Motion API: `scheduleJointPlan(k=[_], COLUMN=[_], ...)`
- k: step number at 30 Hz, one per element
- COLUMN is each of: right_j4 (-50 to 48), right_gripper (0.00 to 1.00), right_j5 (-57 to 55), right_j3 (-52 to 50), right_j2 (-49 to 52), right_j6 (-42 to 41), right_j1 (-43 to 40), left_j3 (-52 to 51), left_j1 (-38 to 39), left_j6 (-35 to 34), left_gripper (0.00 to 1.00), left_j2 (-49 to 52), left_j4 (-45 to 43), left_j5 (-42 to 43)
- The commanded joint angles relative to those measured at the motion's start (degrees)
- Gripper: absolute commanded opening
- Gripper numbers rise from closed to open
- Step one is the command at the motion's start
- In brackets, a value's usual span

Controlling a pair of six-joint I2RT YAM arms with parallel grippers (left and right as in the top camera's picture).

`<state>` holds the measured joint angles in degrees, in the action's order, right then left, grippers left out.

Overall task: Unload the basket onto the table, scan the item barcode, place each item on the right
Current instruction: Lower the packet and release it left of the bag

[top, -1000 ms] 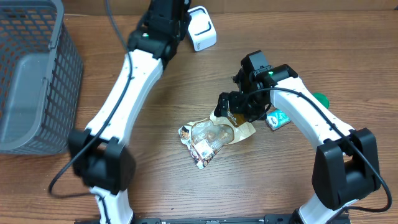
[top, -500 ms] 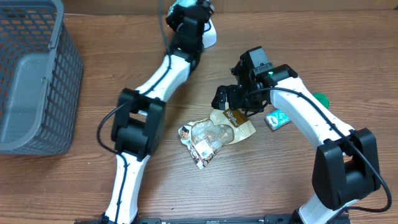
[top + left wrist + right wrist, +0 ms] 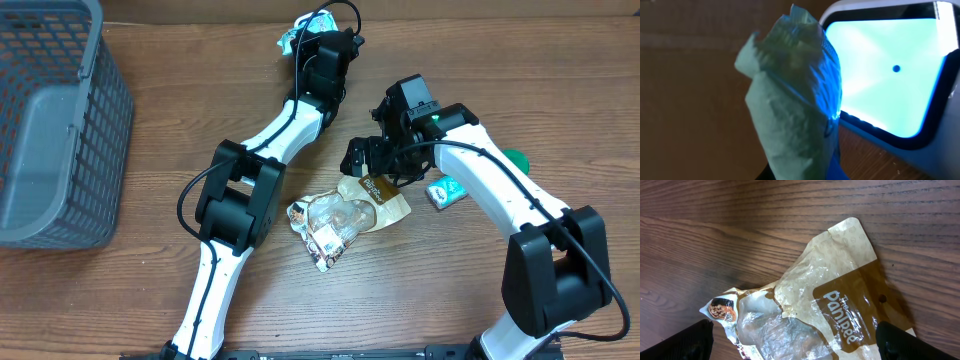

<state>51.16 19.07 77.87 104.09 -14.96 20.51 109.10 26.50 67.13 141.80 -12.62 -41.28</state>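
I will move my left gripper back and down and let go of the packet on the clear wood beside the snack bag. The clear wood is back of my left gripper and below it.
My left gripper [image 3: 312,42] is shut on a crumpled pale green packet [image 3: 290,40] at the back of the table. In the left wrist view the packet [image 3: 790,100] stands upright right in front of the scanner's glowing cyan window [image 3: 885,75], lit blue along its near edge. From overhead the arm covers the scanner. My right gripper [image 3: 372,162] hangs open over the top of a brown and clear snack bag [image 3: 350,215] lying mid-table. The right wrist view shows this bag [image 3: 840,300] between the black fingertips [image 3: 687,342], which do not touch it.
A grey mesh basket [image 3: 50,130] stands at the left edge. A small teal packet [image 3: 447,190] and a green object [image 3: 515,157] lie beside the right arm. Bare wood lies in front of the snack bag.
The left arm has swung to the right, so its gripper and packet now sit over the white scanner, hiding it from overhead. The right gripper edged slightly left, still open.
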Motion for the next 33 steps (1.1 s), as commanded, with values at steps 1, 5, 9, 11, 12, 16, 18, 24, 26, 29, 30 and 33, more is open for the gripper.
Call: scheduleJointPlan(k=[1,5,9,11,12,16,18,24,26,29,30,33], right_j4=[-0.2,-0.1,-0.2,-0.1,-0.1,-0.1,-0.2,-0.2,-0.1,-0.2,-0.1,-0.1], right_gripper=[1.00,1.00,1.00,1.00,1.00,1.00,1.00,1.00,1.00,1.00,1.00,1.00], right_j5=[-0.4,-0.4,-0.4,-0.4,-0.4,-0.4,-0.4,-0.4,-0.4,-0.4,-0.4,-0.4], right_j3=[0.3,0.3,0.3,0.3,0.3,0.3,0.3,0.3,0.3,0.3,0.3,0.3], right_j2=[-0.4,-0.4,-0.4,-0.4,-0.4,-0.4,-0.4,-0.4,-0.4,-0.4,-0.4,-0.4], right_j6=[0.2,0.2,0.2,0.2,0.2,0.2,0.2,0.2,0.2,0.2,0.2,0.2], right_j1=[0.0,0.0,0.0,0.0,0.0,0.0,0.0,0.0,0.0,0.0,0.0,0.0], left_j3=[1.1,1.2,1.2,1.2,1.2,1.2,1.2,-3.1,-6.2,-11.0,-12.1,-14.3], left_j1=[-0.2,-0.5,-1.5,-2.1,-2.4,-5.6,-7.4,-11.2,-11.2,-11.1,-11.1,-11.1], left_j6=[-2.5,-7.6,-23.7,-33.8,-39.7,-60.3,-67.4,-79.9,-79.9,-79.3,-79.1,-79.2], left_gripper=[0.04,0.05,0.04,0.04,0.04,0.05,0.06,0.09,0.10,0.16,0.16,0.18], left_j2=[-0.4,-4.6,-12.7,-16.6,-18.9,-26.2,-26.8,-25.0,-24.5,-24.3,-24.3,-24.3], left_j4=[-5.2,-4.0,12.7,23.2,30.1,55.8,62.9,75.5,75.6,74.3,74.0,72.9], left_j5=[-3.3,-3.7,-0.2,3.5,7.3,32.7,40.1,49.7,50.2,50.1,50.1,50.2])
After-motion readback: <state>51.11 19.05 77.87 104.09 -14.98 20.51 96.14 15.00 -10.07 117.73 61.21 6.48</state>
